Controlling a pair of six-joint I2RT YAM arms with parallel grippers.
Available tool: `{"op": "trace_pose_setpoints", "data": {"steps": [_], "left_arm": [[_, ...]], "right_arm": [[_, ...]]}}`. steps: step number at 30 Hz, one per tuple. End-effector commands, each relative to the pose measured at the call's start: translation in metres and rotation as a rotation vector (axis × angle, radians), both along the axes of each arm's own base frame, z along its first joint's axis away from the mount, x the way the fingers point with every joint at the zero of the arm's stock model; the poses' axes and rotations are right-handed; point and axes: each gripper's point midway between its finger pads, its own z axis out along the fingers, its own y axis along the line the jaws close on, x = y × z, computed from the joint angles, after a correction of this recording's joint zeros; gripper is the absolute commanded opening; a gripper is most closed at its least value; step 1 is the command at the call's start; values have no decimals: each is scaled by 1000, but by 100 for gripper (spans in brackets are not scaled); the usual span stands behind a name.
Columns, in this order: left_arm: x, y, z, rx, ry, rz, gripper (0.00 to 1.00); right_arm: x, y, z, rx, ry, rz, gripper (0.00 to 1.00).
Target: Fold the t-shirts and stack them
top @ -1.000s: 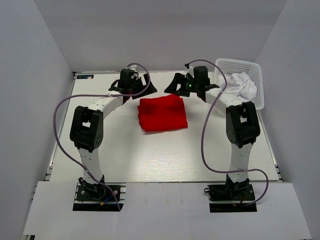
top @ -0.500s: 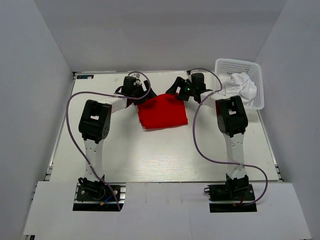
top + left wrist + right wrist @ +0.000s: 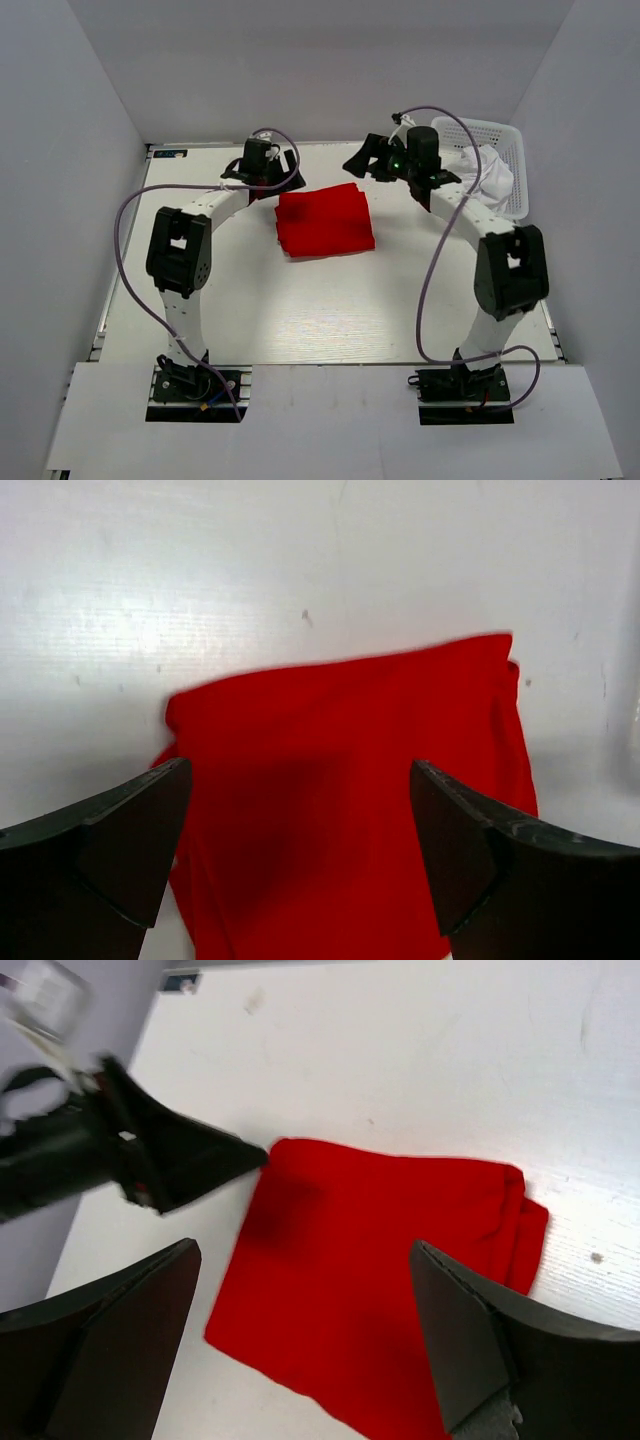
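Observation:
The folded layers lie exposed along the shirt's side edge away from the basket, so I will move my left gripper down and back onto that edge.
A red t-shirt (image 3: 324, 222) lies folded into a flat rectangle on the white table, at the middle back. My left gripper (image 3: 262, 172) is open and empty, above the table just behind the shirt's far left corner. My right gripper (image 3: 372, 165) is open and empty, raised behind the shirt's far right corner. In the left wrist view the red shirt (image 3: 350, 780) fills the space between the spread fingers of the left gripper (image 3: 300, 850). In the right wrist view the shirt (image 3: 390, 1300) lies below the right gripper (image 3: 305, 1340), with the left gripper (image 3: 150, 1160) at its edge. A crumpled white t-shirt (image 3: 490, 170) sits in the basket.
A white plastic basket (image 3: 480, 130) stands at the back right corner of the table. Grey walls close in the table at the back and both sides. Purple cables loop out from both arms.
Both grippers were at the red shirt's far corners half a second ago and have since drawn back and up from it, open. The right arm has swung out to the right.

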Motion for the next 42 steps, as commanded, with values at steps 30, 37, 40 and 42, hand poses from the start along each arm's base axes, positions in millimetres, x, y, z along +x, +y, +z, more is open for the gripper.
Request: {"op": "trace_pose_setpoints", "data": {"steps": [30,37,40,42], "left_arm": [[-72,67,-93,538,326,218,14],[-20,152,-41,836,218,304,0],[2,184,-27,930,140,290,0],[16,209,-14,998,95,297,0]], "right_arm": [[-128,-70,41,-82,-112,-134,90],[-121,-69,27,-112,-90,-121,90],[-113,-62,18,-127,-70,-93,90],[-107,-58,13,-132,-56,-83,90]]}}
